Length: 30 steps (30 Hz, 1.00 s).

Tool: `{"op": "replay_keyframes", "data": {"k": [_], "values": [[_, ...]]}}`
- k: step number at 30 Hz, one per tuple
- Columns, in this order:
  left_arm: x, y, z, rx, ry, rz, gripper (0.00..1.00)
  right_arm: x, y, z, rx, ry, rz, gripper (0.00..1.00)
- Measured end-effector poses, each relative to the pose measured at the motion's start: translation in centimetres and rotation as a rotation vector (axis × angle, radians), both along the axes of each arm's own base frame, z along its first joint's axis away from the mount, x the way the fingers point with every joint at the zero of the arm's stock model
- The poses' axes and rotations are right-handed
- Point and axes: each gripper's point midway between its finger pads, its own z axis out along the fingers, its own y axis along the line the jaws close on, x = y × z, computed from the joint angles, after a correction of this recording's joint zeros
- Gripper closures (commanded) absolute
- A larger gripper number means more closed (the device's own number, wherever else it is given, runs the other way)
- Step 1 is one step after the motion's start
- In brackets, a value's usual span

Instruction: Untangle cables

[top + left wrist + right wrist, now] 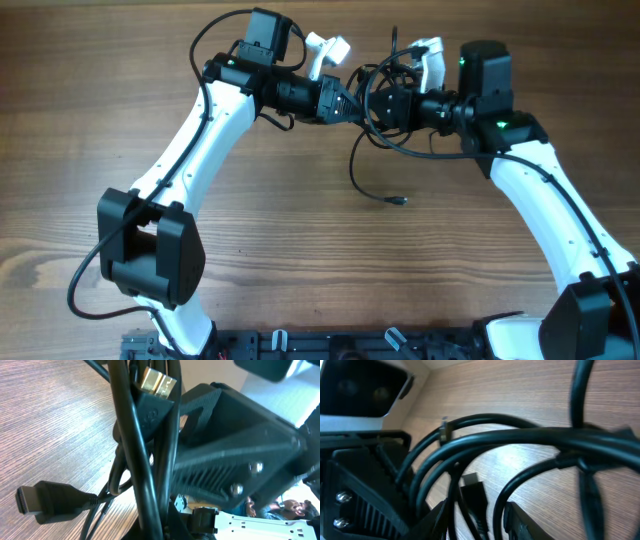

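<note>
The left gripper will carry the cables to its left in the overhead view, then lower and release them, because bare wood lies below it and on that side.
The cables [378,92] are a bundle of thin black cords held up between both grippers at the back middle of the table. One strand [354,165] trails down to a small plug [398,201] on the wood. My left gripper [352,100] is shut on the cables; in the left wrist view [155,525] the cords [135,455] run up past a gold-tipped plug [157,382], and a black plug [40,502] lies on the table. My right gripper [380,104] faces it, open, in the right wrist view [475,510] with cords [520,435] and a black plug [472,491] between its fingers.
The two gripper bodies almost touch: the right one [240,450] fills the left wrist view and the left one [360,500] shows in the right wrist view. White parts stick out from the grippers. The wooden table [300,250] stretches toward the front.
</note>
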Motion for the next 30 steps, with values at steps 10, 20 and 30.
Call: {"op": "replay_keyframes", "data": {"k": [10,20,30], "values": [[0.1,-0.1,0.4,-0.020,0.024,0.010,0.96,0.3,0.3,0.5,-0.001,-0.042,0.010,0.59],[0.0,-1.5,3.1,-0.173,0.059,-0.039,0.96,1.6,1.7,-0.8,-0.018,-0.028,-0.015,0.90],[2.9,-0.2,-0.2,0.023,0.027,0.144,0.96,2.6,-3.9,1.5,0.149,0.032,-0.073,0.96]]}}
